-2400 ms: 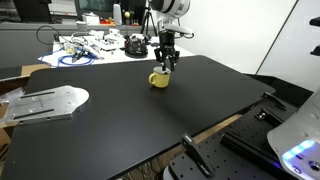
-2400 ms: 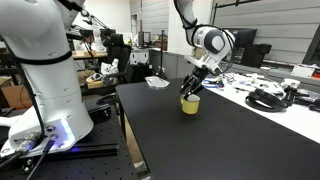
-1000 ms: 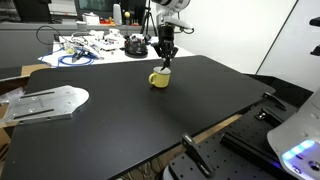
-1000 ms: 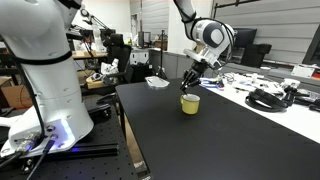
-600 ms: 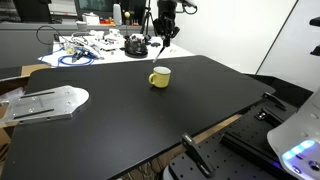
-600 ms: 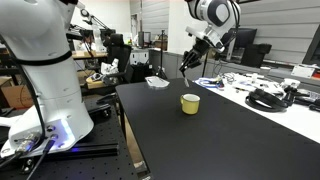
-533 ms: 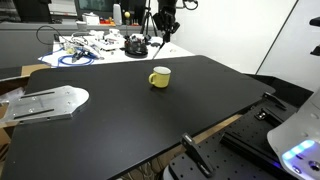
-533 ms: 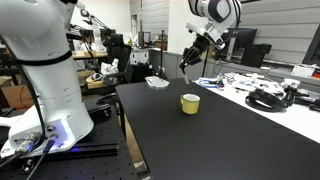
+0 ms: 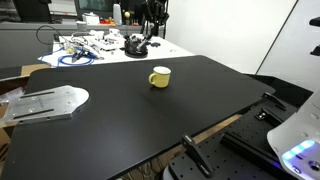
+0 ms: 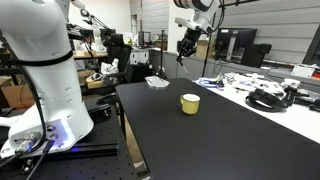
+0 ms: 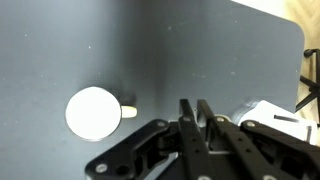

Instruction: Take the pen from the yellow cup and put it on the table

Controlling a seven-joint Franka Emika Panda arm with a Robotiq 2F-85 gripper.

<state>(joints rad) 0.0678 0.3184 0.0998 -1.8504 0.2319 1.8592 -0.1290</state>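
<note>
I will next move my gripper far down to the bare tabletop close beside the yellow cup and let go of the pen, as it hangs high above the table.
The yellow cup (image 9: 159, 77) stands on the black table (image 9: 150, 125) near its far side; it also shows in an exterior view (image 10: 190, 102). In the wrist view the cup (image 11: 92, 113) is a pale disc with its handle to the right, far below on the table (image 11: 150, 45). My gripper (image 10: 186, 47) is high above the table and behind the cup, its top cut off in an exterior view (image 9: 153, 22). Its fingers (image 11: 193, 108) are closed together. A thin pale pen (image 10: 181, 58) hangs from them.
A cluttered white table (image 9: 92, 46) with cables stands behind the black one and shows in both exterior views (image 10: 262, 98). A grey metal plate (image 9: 45, 102) lies at one end. A black clamp (image 9: 196, 156) sits at the near edge. A white robot base (image 10: 45, 80) stands beside the table.
My gripper has risen up and away from the cup with the pen, from just above the rim to well above the table. The cup has stayed in place.
</note>
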